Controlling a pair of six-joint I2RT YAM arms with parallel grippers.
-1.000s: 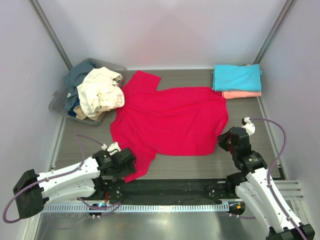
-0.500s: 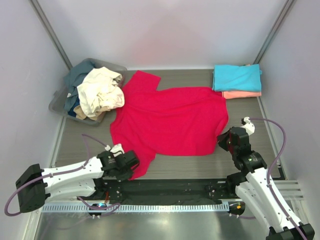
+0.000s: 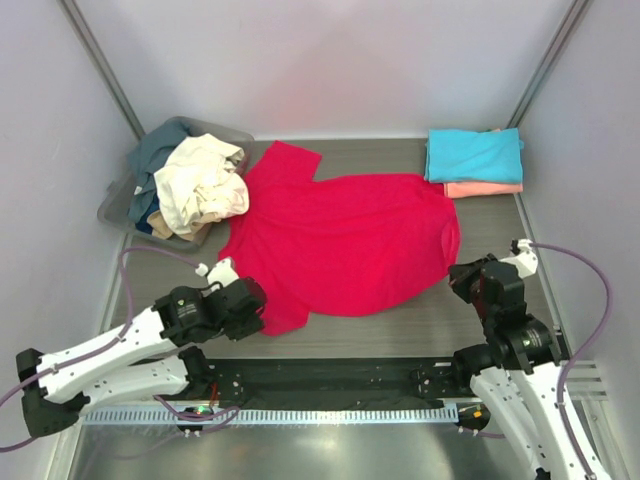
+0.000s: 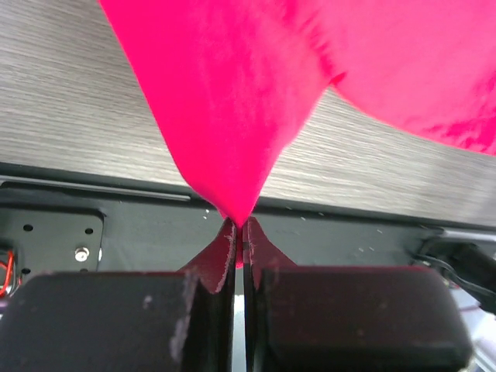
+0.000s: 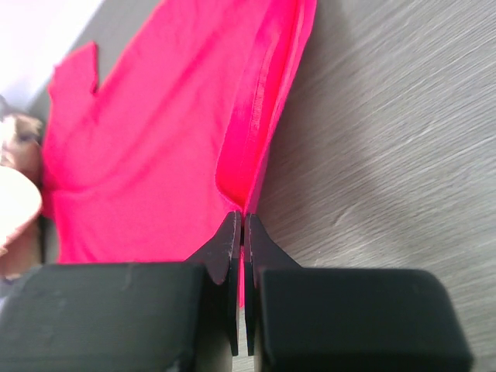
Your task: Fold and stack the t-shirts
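Note:
The right gripper pulls toward the grey table next, then lays the pinched edge away from my base over the red shirt (image 3: pixel 413 215) (image 5: pixel 221 53).
A crimson red t-shirt (image 3: pixel 345 240) lies spread across the middle of the table. My left gripper (image 3: pixel 262 310) is shut on its near left corner, and the cloth (image 4: pixel 232 116) rises in a peak from the pinched tip at my left gripper (image 4: pixel 239 223). My right gripper (image 3: pixel 457 280) is shut on the shirt's right edge, where a fold of red cloth (image 5: pixel 256 147) runs into the closed fingers of my right gripper (image 5: pixel 242 218). A folded turquoise t-shirt (image 3: pixel 475 155) lies on a folded salmon pink t-shirt (image 3: pixel 485 189) at the back right. Cream (image 3: pixel 205 185) and slate blue (image 3: pixel 160 150) t-shirts are heaped in the tub.
A grey plastic tub (image 3: pixel 120 205) stands at the back left, against the left wall. A black base plate (image 3: pixel 330 380) and a metal rail run along the near edge between the arm bases. Bare grey table (image 5: pixel 403 139) shows to the right of the red shirt.
The left gripper closed on the red shirt's near left corner and drew it up and away from the front edge. The right arm shifted right with the shirt's right edge, lifting the cloth higher off the table.

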